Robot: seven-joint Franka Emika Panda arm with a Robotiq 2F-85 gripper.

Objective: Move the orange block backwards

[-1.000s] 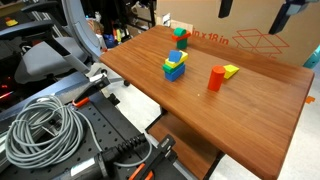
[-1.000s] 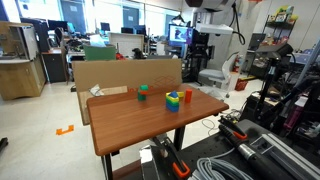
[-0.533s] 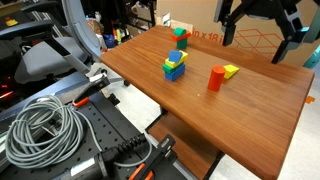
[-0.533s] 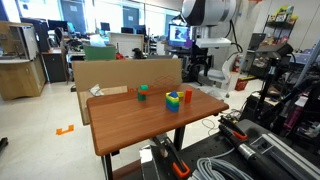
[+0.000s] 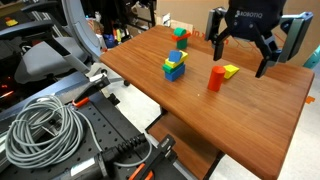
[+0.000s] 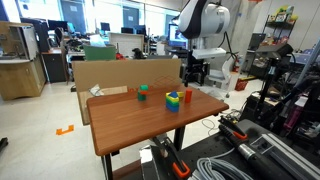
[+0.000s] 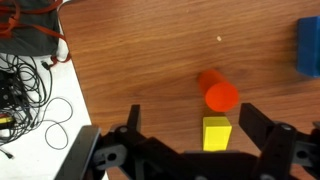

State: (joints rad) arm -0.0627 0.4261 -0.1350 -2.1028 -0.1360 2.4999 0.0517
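Observation:
The orange block (image 5: 216, 78) should be between my gripper's fingers next, so I need to lower my open gripper and shift it toward the blue-yellow-green stack until its fingers straddle the block.
The orange block (image 5: 216, 78) stands upright on the wooden table (image 5: 260, 120), with a flat yellow block (image 5: 231, 71) touching or right next to it. In the wrist view the orange block (image 7: 218, 92) is seen from above, with the yellow block (image 7: 216, 133) below it. My gripper (image 5: 243, 48) is open and empty and hangs above and slightly behind these two blocks. It also shows in an exterior view (image 6: 193, 72) and in the wrist view (image 7: 190, 120). The orange block is tiny in an exterior view (image 6: 187, 96).
A blue-yellow-green stack (image 5: 176, 66) stands beside the orange block. A green block with a red piece on top (image 5: 180, 37) sits near the back edge. A cardboard box (image 5: 255, 30) stands behind the table. A cable coil (image 5: 40, 135) lies beside it.
The gripper has come down from the top of the view to hang open above the orange and yellow blocks. The blocks have not moved.

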